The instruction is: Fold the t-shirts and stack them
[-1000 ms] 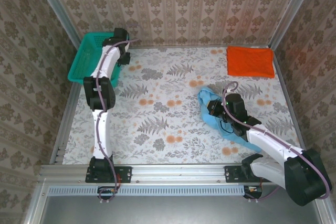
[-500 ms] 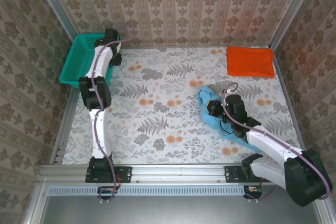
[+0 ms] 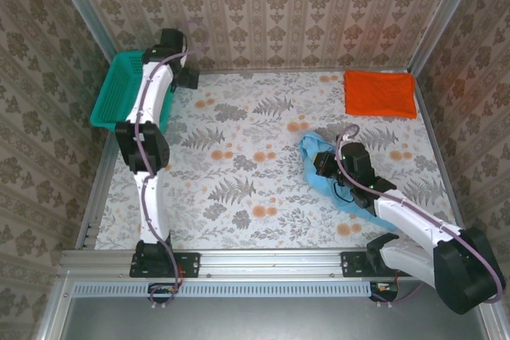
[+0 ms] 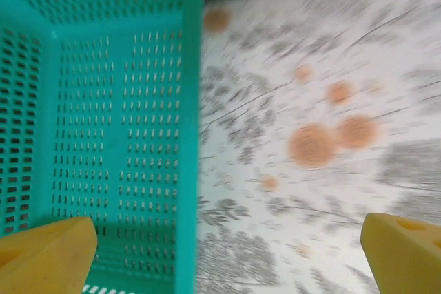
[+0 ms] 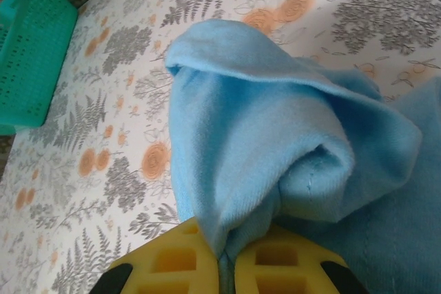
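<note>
I will next move the raised fold in my right gripper over the table's open middle and release it, as the floral tablecloth is bare between the arms.
The light blue t-shirt (image 3: 344, 190) lies bunched at the table's right middle. My right gripper (image 3: 323, 163) is shut on a raised fold of it (image 5: 262, 135), and the cloth is pinched between the yellow pads (image 5: 226, 258). The orange t-shirt (image 3: 380, 93) lies folded flat in the back right corner. My left gripper (image 3: 186, 77) hovers at the back left, over the right rim of the teal basket (image 3: 119, 89). Its yellow fingertips (image 4: 48, 256) stand far apart with nothing between them (image 4: 227, 249).
The teal mesh basket (image 4: 103, 101) sits against the left wall at the back, also visible at the left edge of the right wrist view (image 5: 31, 53). The floral tablecloth (image 3: 247, 157) is bare between the arms. Papered walls close in three sides.
The basket has slid left toward the wall. My left gripper has opened wide and risen. The right gripper and blue shirt have stayed put.
</note>
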Motion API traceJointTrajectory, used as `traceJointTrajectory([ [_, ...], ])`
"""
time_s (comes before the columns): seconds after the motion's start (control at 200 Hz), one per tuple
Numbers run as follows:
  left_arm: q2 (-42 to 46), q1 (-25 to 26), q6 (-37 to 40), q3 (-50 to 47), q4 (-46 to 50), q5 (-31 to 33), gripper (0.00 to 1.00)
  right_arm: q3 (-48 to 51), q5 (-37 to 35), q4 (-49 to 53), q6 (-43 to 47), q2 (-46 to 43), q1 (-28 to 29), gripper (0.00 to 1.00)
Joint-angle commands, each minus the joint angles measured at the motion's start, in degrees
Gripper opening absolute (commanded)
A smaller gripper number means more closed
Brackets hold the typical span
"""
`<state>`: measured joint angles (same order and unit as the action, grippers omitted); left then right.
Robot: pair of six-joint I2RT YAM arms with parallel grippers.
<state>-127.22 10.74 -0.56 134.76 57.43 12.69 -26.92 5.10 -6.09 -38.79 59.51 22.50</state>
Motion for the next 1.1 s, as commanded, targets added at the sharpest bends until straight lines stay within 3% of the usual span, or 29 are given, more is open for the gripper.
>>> traceJointTrajectory([
  [0.0,14.80,7.00,-7.69,-5.34,-0.87,-0.15,1.00,-8.83,0.42,6.21,3.39,-3.72,4.08,0.05],
  [0.125,27.17,12.50,-13.55,-19.62,-8.07,-0.84,1.00,-20.22,2.84,12.93,6.43,-3.27,9.62,0.06],
  [0.25,37.92,12.71,-21.75,-33.43,-12.30,0.71,1.00,-28.30,3.01,16.85,7.45,0.82,12.66,0.14],
  [0.315,43.39,11.52,-26.01,-41.84,-14.86,0.39,1.00,-30.17,4.05,18.24,7.99,4.54,14.35,0.24],
  [0.44,51.19,9.98,-31.07,-56.41,-18.91,-1.39,1.00,-30.80,7.99,20.54,7.91,10.45,15.91,0.53],
  [0.565,52.51,10.29,-31.60,-63.92,-18.80,-7.95,1.00,-28.48,0.76,26.20,9.19,8.41,12.58,0.68],
  [0.72,50.48,13.36,-30.98,-70.30,-19.64,-14.55,1.00,-19.90,4.91,27.65,7.53,1.18,3.20,0.71],
  [0.905,44.79,21.03,-29.18,-71.56,-21.07,-16.82,1.00,-13.12,9.66,31.00,8.98,3.43,3.01,0.68],
  [1.095,32.34,25.38,-30.18,-61.86,-19.19,-16.46,0.95,-11.54,11.84,29.02,8.81,9.88,3.12,0.59],
])
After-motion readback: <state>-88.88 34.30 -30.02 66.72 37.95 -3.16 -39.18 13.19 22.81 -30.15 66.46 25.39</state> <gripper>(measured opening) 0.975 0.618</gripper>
